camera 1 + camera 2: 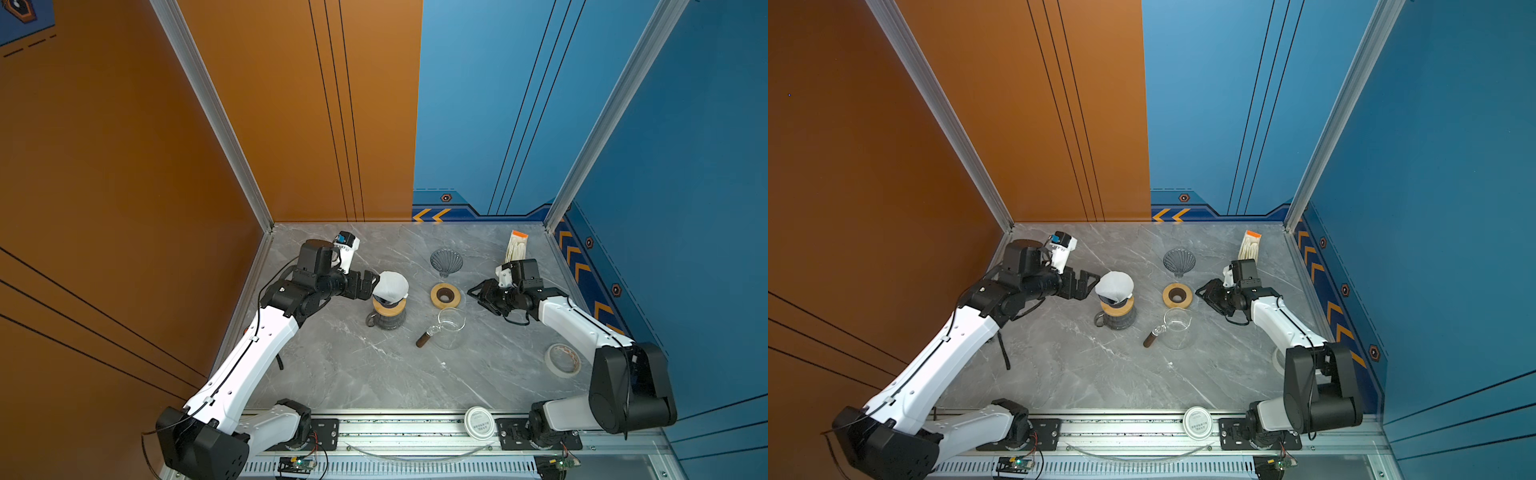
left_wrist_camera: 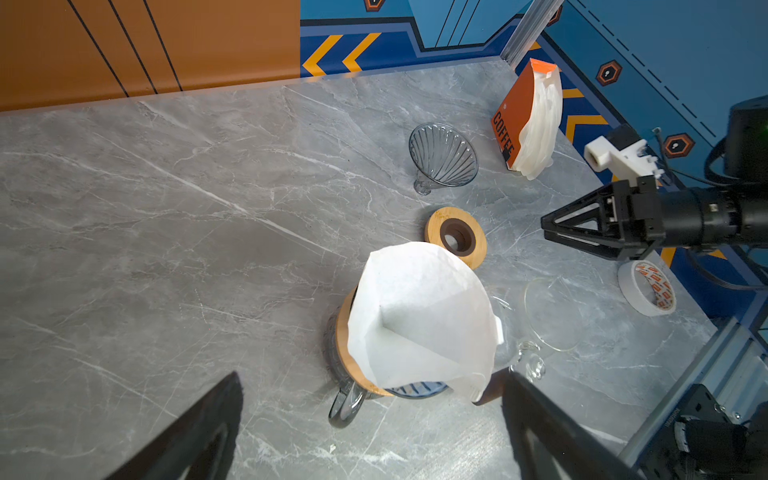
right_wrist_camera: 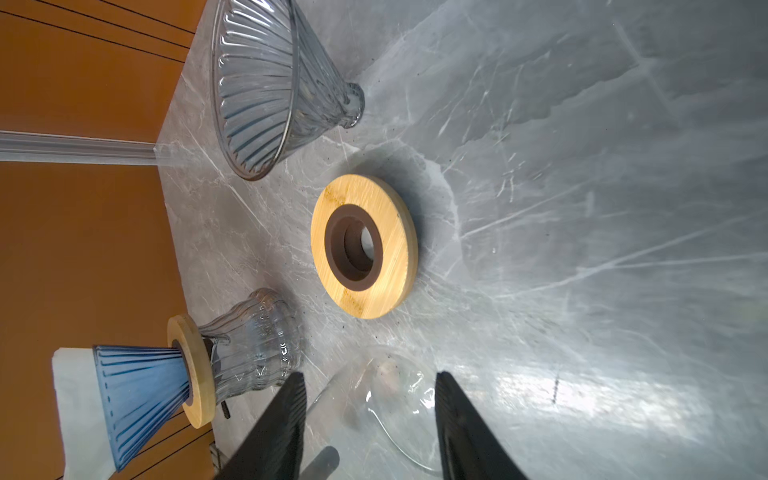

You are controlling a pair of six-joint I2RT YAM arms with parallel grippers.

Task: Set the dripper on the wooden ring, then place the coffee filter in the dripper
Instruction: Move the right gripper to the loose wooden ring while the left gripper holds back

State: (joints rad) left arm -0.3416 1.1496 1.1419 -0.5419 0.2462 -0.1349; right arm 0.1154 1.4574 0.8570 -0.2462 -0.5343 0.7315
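Observation:
The loose wooden ring is lower, between my right gripper and the carafe. I should lower my right gripper toward the carafe next, until its open fingers are on both sides of the loose wooden ring's near rim.
The white paper coffee filter sits cone-down in the blue ribbed dripper, its rim sticking up well above it. The dripper rests on a wooden ring atop a dark glass carafe. My left gripper is wide open just to the left of the filter, its fingers apart from the paper. My right gripper is open and empty to the right, beside a loose wooden ring.
A second, clear ribbed dripper stands upright on its narrow end at the back. A loose wooden ring and a clear glass jug sit mid-table. An orange filter pack, a tape roll and a white lid lie to the right and front.

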